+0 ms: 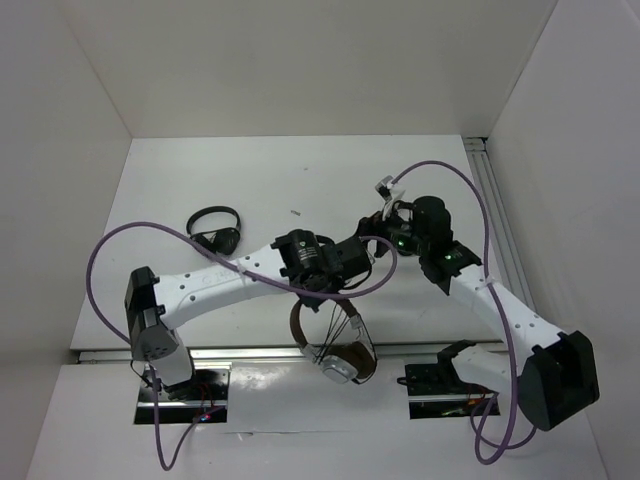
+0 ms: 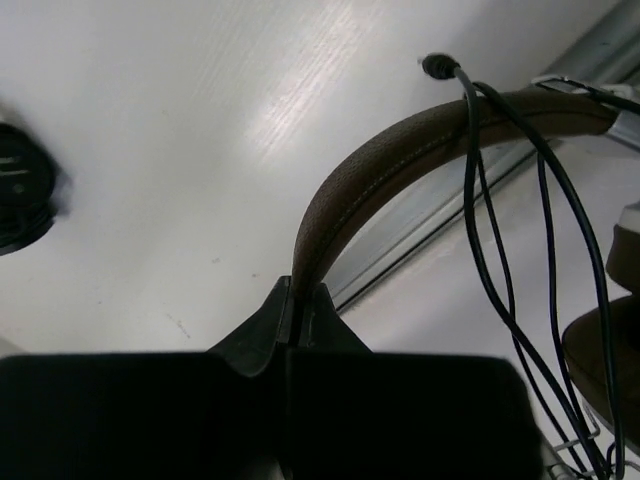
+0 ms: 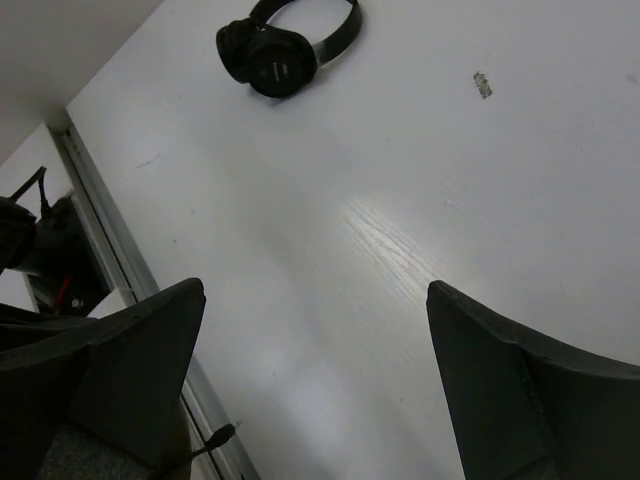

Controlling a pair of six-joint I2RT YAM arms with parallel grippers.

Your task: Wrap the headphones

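The headband goes outward from the table's near edge in my left gripper next, then down and free, since bare table by the small scrap lies outward and below.
The headphones [image 1: 338, 362], with brown headband [image 2: 390, 160], brown ear pads and silver cups, hang lifted over the table's near edge. My left gripper [image 1: 352, 268] is shut on the headband's middle [image 2: 301, 292]. The thin black cable [image 2: 472, 190] is looped several times over the headband and hangs down to the ear pad [image 2: 605, 350]. Its plug [image 2: 436, 66] sticks out above the band. My right gripper [image 1: 377, 226] is open and empty just right of the left one. Its fingers [image 3: 150, 350] stand wide apart above the table, and the plug tip [image 3: 215, 437] shows low by the left finger.
A small all-black headphone [image 1: 214, 232] lies at the table's left, also in the right wrist view [image 3: 285, 50]. A small scrap [image 1: 295, 211] lies mid-table. A metal rail [image 1: 250, 352] runs along the near edge, another along the right side [image 1: 495, 215].
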